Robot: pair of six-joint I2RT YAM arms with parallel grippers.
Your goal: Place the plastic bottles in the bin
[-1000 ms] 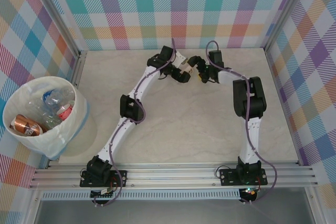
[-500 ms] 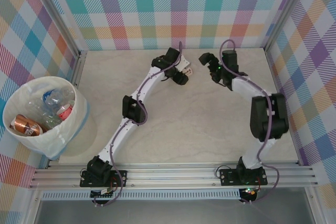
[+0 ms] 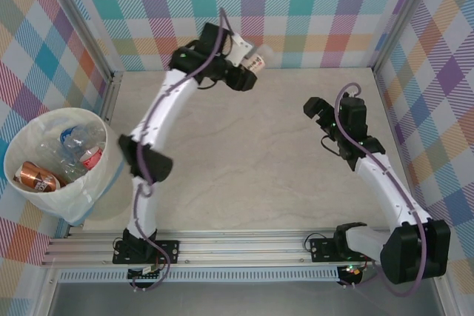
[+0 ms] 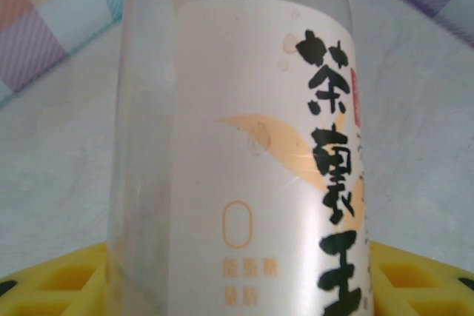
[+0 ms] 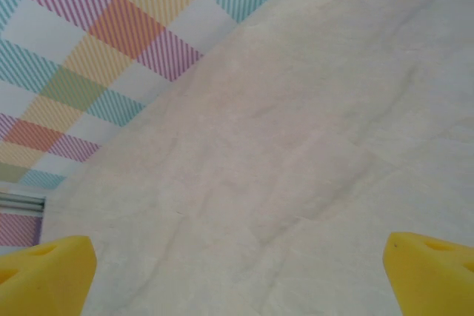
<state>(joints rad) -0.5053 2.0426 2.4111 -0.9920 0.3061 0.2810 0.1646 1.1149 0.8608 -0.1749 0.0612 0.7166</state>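
The bottle will swing back and across with my left gripper next, over the bin's opening (image 3: 61, 155), which lies back from my left gripper at the table's left edge. I will release the bottle there among those inside.
A clear plastic bottle (image 4: 237, 146) with a cream and orange label stands between the yellow fingers (image 4: 52, 286) of my left gripper (image 4: 237, 297), which is shut on it. In the top view that left gripper (image 3: 249, 69) holds the bottle (image 3: 258, 59) raised near the back wall. The bin (image 3: 111, 146), a cream-white tub, stands at the far left with several bottles (image 3: 78, 144) inside, one of them brown-labelled (image 3: 37, 177). My right gripper (image 3: 312, 107) hangs open over bare table on the right; its yellow fingertips (image 5: 44, 271) stand wide apart with nothing between them.
Checked walls enclose the marbled table (image 3: 259, 160) on three sides, with metal posts at the corners. An aluminium rail (image 3: 244, 246) carrying both arm bases runs along the near edge. The bin sits on the table at its left edge.
The left gripper closed on the bottle, then lifted it up and back toward the left. The right arm pulled away to the right and toward the near side, still open.
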